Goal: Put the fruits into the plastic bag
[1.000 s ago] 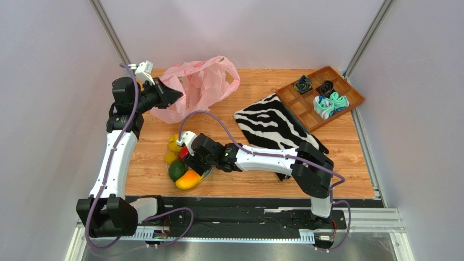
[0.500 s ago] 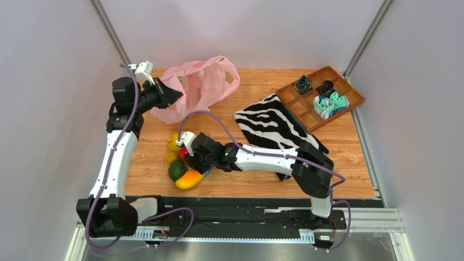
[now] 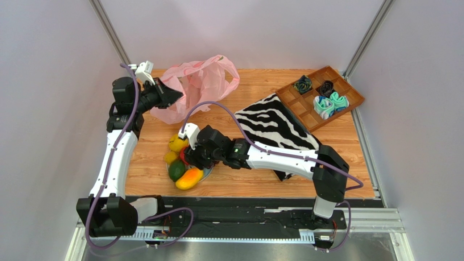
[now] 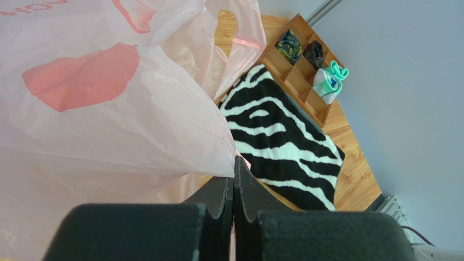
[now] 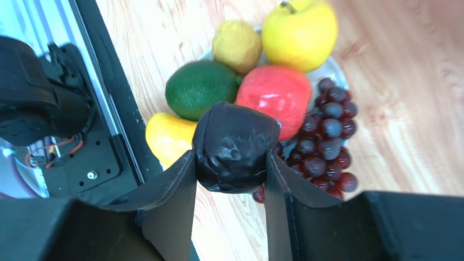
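My right gripper lifts outward next, then lowers into the pink bag's opening [image 3: 198, 85] to free the fruit, since my left gripper holds the pink bag's edge.
The pink plastic bag [image 3: 199, 87] lies at the back left, and my left gripper [image 3: 169, 97] is shut on its edge [image 4: 234, 168]. The fruits sit piled on a small plate [image 5: 337, 68] near the front: two yellow ones [image 5: 237, 46] [image 5: 299, 32], a green oval fruit [image 5: 199, 87], a red fruit [image 5: 272, 95], a mango [image 5: 166, 138] and a dark purple grape bunch [image 5: 324, 141]. My right gripper [image 5: 231, 157] is shut on a dark, bumpy round fruit [image 5: 234, 147] just above the pile. The top view shows the right gripper [image 3: 190, 155] over the plate.
A zebra-striped cloth [image 3: 278, 128] lies in the middle right under the right arm. A wooden compartment tray [image 3: 321, 98] with rolled cloth bundles stands at the back right. The black base rail [image 5: 103, 125] runs close beside the plate.
My right arm has shifted, its elbow swinging right and its wrist rising a little over the fruit plate. The left arm and bag have not moved.
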`<state>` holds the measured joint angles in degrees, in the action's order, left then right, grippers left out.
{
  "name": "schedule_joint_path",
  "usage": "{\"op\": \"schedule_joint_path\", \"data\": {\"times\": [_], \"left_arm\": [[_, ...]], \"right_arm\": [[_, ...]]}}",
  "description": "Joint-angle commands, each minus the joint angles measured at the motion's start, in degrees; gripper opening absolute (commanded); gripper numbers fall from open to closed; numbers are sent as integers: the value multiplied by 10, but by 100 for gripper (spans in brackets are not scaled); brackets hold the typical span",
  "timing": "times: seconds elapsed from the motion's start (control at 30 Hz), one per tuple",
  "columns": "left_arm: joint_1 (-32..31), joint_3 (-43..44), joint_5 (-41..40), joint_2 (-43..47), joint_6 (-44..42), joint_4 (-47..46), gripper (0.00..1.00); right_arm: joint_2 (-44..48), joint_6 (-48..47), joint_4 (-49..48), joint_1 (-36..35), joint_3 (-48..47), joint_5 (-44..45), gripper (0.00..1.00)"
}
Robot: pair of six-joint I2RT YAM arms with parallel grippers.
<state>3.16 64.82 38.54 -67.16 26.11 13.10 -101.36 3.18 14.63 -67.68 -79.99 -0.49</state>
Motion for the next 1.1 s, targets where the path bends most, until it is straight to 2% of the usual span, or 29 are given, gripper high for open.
{"op": "schedule_joint_path", "data": {"times": [0.0, 0.3, 0.57, 0.63, 0.77, 0.93, 1.07], "left_arm": [[4, 7, 11, -2, -4, -4, 0], [3, 6, 21, 4, 2, -11, 0], [3, 1, 66, -1, 12, -35, 0], [4, -2, 92, -3, 26, -61, 0], [-2, -26, 185, -6, 102, -195, 0], [-47, -8, 212, -14, 145, -225, 0], [-75, -11, 240, -18, 238, -343, 0]], "right_arm": [[52, 5, -23, 32, -2, 4, 10], [141, 9, -20, 128, 26, 39, 8], [136, 9, -23, 175, 6, 47, 8], [136, 12, -22, 185, 3, 48, 8], [130, 17, -28, 202, -12, 34, 8], [115, 2, -29, 204, -57, 34, 8], [97, 1, -29, 205, -80, 38, 8]]}}
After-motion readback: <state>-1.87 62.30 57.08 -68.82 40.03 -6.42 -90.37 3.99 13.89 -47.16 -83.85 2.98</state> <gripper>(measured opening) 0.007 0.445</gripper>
